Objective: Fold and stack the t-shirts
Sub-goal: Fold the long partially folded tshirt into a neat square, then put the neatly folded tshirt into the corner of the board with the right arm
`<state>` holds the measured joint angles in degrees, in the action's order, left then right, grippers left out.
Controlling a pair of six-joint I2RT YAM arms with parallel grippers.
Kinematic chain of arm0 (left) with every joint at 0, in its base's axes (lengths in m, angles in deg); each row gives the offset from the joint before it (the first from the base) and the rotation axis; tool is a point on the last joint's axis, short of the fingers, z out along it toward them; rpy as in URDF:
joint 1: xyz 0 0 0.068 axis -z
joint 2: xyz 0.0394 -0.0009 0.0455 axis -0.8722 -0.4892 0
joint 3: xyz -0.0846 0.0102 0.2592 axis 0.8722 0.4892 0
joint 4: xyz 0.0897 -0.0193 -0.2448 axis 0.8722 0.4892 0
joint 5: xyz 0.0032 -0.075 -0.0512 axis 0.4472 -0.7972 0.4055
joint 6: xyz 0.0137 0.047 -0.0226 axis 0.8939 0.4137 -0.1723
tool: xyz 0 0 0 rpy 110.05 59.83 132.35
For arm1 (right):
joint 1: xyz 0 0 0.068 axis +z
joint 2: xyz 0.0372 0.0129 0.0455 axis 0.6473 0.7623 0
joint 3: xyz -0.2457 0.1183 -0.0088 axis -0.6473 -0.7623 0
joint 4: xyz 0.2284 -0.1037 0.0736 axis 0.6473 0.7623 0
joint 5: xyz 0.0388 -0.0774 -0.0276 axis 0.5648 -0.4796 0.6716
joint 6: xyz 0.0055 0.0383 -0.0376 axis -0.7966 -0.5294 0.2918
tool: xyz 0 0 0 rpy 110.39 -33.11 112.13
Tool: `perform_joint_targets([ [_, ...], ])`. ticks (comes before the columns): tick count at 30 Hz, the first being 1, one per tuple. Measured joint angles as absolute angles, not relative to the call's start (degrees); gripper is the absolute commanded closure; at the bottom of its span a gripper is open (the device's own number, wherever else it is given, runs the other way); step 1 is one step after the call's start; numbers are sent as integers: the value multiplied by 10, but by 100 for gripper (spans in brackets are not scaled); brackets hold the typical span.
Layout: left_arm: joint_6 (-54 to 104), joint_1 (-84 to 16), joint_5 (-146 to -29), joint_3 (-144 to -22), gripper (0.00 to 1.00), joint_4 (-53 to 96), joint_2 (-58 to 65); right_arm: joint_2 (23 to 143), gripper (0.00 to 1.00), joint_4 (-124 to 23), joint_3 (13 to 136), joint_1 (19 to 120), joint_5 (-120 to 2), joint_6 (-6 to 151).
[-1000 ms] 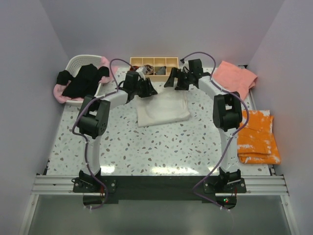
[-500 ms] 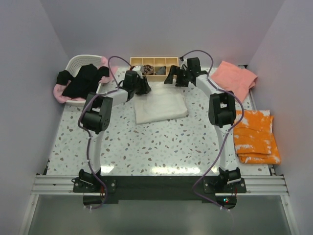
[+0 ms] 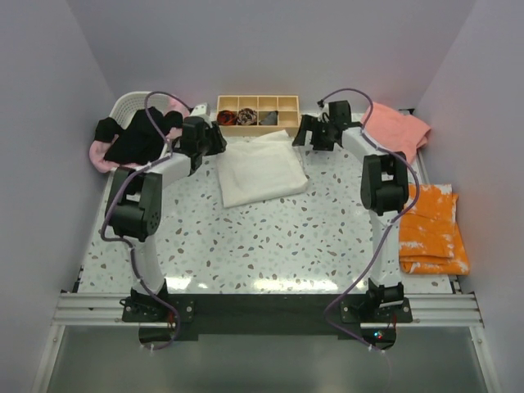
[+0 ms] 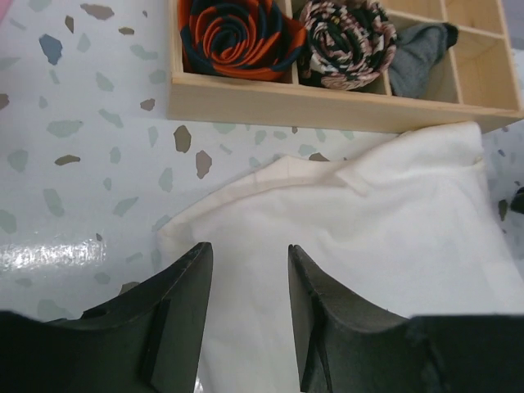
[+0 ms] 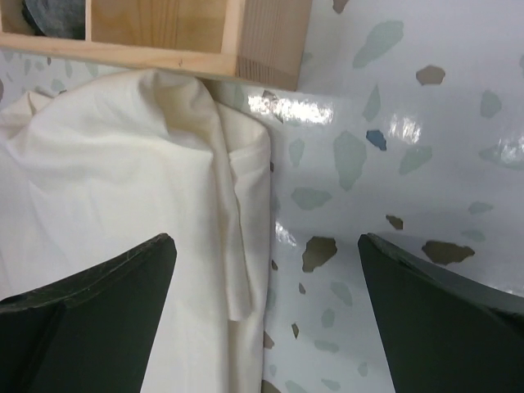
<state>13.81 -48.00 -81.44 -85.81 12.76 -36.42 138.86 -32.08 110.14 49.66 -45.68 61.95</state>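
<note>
The robot's right gripper should next move back and down, toward the left in the top view, onto the cream shirt's body, because its open fingers only straddle the shirt's edge.
A folded cream-white t-shirt lies on the table in front of the wooden box; it also shows in the left wrist view and the right wrist view. My left gripper is open and empty over the shirt's back left corner. My right gripper is wide open and empty, its jaws astride the shirt's back right edge. A salmon-pink t-shirt lies at the back right. A black t-shirt and a light pink one hang over the white basket.
A wooden compartment box with rolled cloth bundles stands right behind the cream shirt. A folded orange tie-dye cloth lies at the right edge. The walls stand close on three sides.
Both grippers have moved apart, the left one to the left and the right one to the right. The cream shirt now lies flat and uncovered, a little further back.
</note>
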Motion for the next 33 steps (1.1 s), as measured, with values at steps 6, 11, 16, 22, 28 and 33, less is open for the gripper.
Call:
perform_joint_targets([
  [6, 116, -479, -809, -784, 53, 117, -247, 1346, 1, -307, 1036, 497, -444, 635],
  [11, 85, -479, -819, -690, 53, 95, -214, 1326, 1, -304, 1001, 497, -406, 653],
  [16, 58, -479, -844, -619, 54, 87, -236, 1328, 1, -302, 997, 496, -358, 663],
  [22, 40, -478, -881, -605, 54, 12, -278, 1337, 2, -301, 998, 503, -310, 670],
  [28, 30, -470, -920, -623, 55, -49, -319, 1352, 16, -294, 1019, 546, -310, 682],
  [33, 31, -452, -920, -631, 55, -51, -326, 1353, 70, -327, 996, 588, -307, 674],
])
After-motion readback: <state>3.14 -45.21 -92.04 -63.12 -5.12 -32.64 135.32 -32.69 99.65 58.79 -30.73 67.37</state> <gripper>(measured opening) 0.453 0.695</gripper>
